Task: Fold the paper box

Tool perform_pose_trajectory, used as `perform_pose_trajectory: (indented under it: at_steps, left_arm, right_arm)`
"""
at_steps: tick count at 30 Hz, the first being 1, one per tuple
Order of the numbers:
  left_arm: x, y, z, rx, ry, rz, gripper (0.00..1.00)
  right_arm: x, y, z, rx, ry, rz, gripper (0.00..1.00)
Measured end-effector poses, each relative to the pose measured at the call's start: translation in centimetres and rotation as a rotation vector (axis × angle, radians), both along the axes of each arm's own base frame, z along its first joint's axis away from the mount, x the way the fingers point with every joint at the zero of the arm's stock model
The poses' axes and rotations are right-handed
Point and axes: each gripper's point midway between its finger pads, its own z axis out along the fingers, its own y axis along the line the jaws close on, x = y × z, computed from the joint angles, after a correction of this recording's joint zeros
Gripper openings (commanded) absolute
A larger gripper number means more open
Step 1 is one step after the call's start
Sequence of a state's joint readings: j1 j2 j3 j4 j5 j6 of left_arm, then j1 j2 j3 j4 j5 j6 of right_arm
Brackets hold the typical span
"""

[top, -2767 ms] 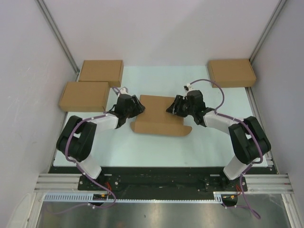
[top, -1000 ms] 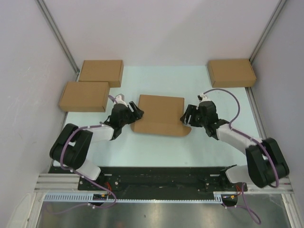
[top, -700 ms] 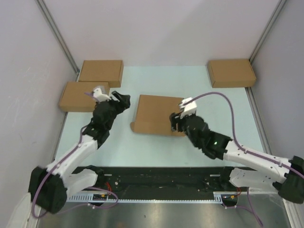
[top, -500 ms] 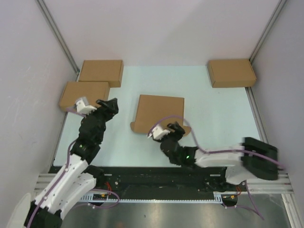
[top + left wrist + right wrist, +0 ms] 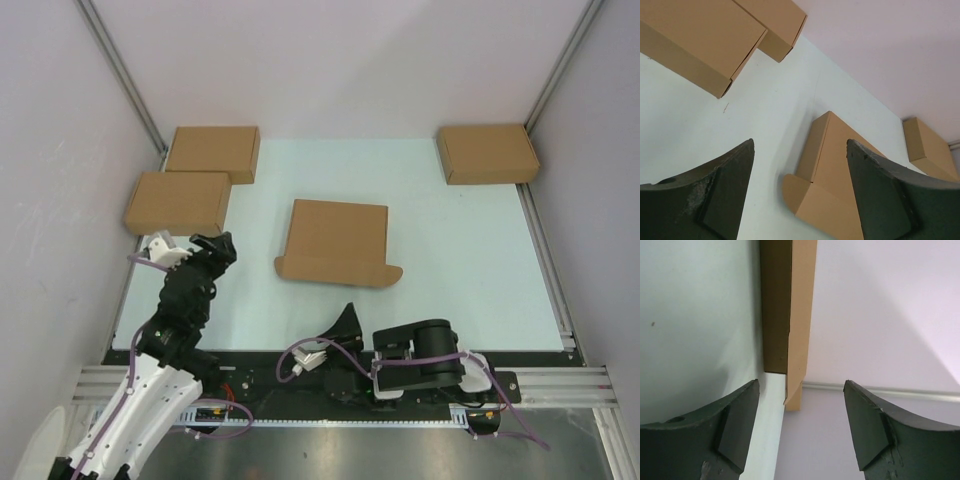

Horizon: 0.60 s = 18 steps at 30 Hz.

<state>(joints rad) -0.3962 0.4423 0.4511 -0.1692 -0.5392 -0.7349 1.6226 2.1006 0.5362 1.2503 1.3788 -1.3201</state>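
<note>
The front flap's near edge juts out toward the right gripper. My open fingers go outward to the paper box (image 5: 335, 243) next, around that flap edge, and close.
The paper box (image 5: 335, 243) lies flat in the middle of the table, its lid down but its front flap not tucked in, with rounded corner tabs facing the arms. In the left wrist view the paper box (image 5: 840, 165) is ahead of the fingers, apart from them. My left gripper (image 5: 215, 250) hangs open to the box's left, with nothing between its fingers (image 5: 715, 195). My right gripper (image 5: 348, 315) is open and empty, low at the near edge, on an arm folded over its base. The right wrist view shows only a brown box (image 5: 785, 305) edge-on; which box it is, I cannot tell.
Two compact brown boxes (image 5: 178, 202) (image 5: 212, 153) sit at the back left and a third (image 5: 487, 153) at the back right. Grey walls close in the table on three sides. A black rail (image 5: 300, 370) runs along the near edge.
Both grippers have let go of the box's sides and drawn back toward the near edge. The right arm has folded down over its base; the left has swung left. The box stays put.
</note>
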Motion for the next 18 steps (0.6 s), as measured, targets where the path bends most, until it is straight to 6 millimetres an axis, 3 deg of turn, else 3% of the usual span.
perform_pose_trajectory:
  at_steps: [7,18]
  left_arm:
    - [-0.1,-0.1,-1.1,-0.009,0.029,0.001,0.79]
    - [0.9,-0.8,-3.2,0.001,0.100,-0.011,0.80]
  right_arm:
    - [-0.1,-0.2,-0.3,0.050,-0.023,-0.077,0.75]
    - [6.9,-1.3,-0.1,0.062,-0.012,-0.218,0.76]
